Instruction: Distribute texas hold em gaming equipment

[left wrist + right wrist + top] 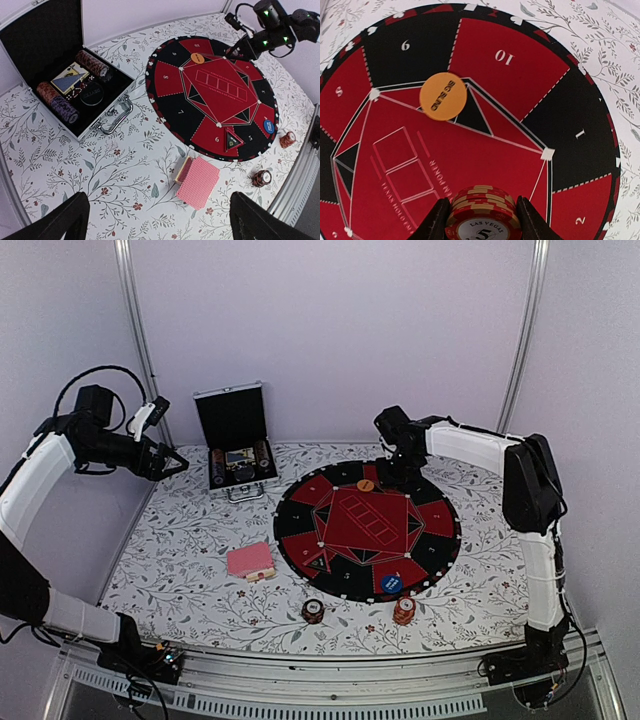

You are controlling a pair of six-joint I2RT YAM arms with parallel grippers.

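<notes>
My right gripper moves the red chips down onto the mat's inner white line [514, 121] beside the orange disc [443, 96] next, since the mat there is still empty.
My right gripper [400, 475] is shut on a small stack of red "Las Vegas 5" chips [483, 216] and holds it over the far side of the round black-and-red mat [440, 540], near an orange "big blind" disc [443, 96]. The pink-backed card deck [250, 561] lies left of the mat, but in front of it in the left wrist view [198, 181]. A dark red chip stack [313, 611] and an orange-red stack [404, 611] stand in front of the mat. My left gripper [172, 462] is open and empty, raised at the far left.
An open silver-edged case [238, 445] holding chip rows and a card box stands at the back left. A blue disc [391, 583] lies on the mat's near edge. Metal frame posts rise at both back corners.
</notes>
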